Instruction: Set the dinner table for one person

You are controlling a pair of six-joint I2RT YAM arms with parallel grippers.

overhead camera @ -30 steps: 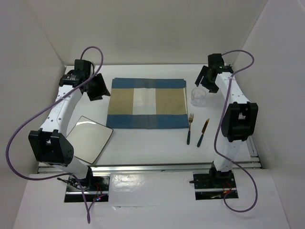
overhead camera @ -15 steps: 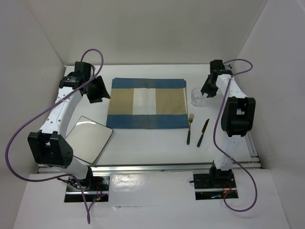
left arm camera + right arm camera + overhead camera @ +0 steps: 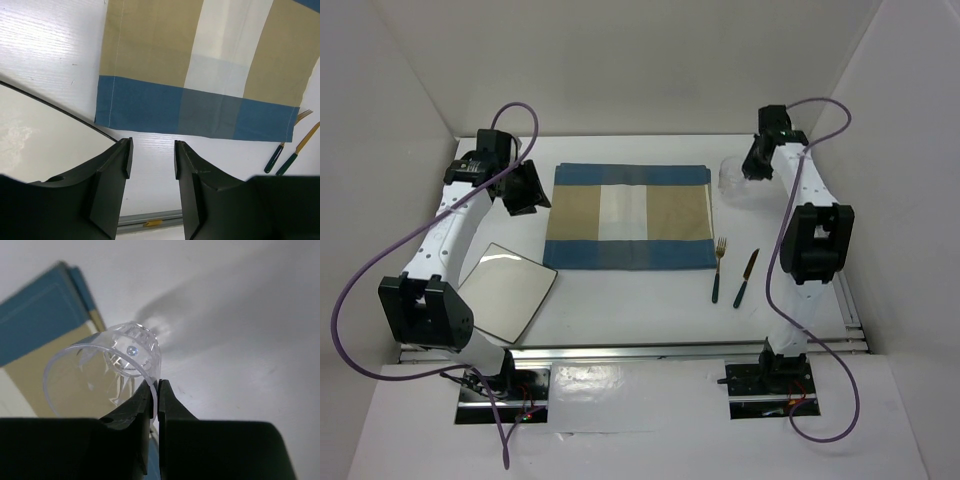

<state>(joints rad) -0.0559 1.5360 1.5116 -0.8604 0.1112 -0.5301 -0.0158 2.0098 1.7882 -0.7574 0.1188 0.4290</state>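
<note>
I will next carry the glass [image 3: 731, 178] with my right gripper down and to the left in the top view, and let it go on the mat's empty nearest far corner.
The white dinner table [image 3: 640, 305] carries a blue-and-tan placemat [image 3: 628, 215] at its middle. My right gripper [image 3: 751, 167] is shut on the rim of a clear glass [image 3: 731, 178], holding it tilted just off the mat's far right corner. In the right wrist view the glass [image 3: 107, 365] hangs off the pinched jaws [image 3: 158, 390], its wall between the pads. My left gripper [image 3: 525, 190] hovers open left of the mat, and its wrist view shows only bare table in the gap [image 3: 152, 156]. The white square plate [image 3: 505, 290] lies near the front left.
A green-handled fork [image 3: 719, 270] and knife [image 3: 746, 278] lie side by side right of the placemat's near corner. A metal rail [image 3: 640, 350] runs along the table's near edge. White walls close in the back and both sides.
My right gripper closed on the glass's rim and carried it up and back, toward the mat's far right corner. My left gripper's jaws narrowed slightly; that arm barely moved.
</note>
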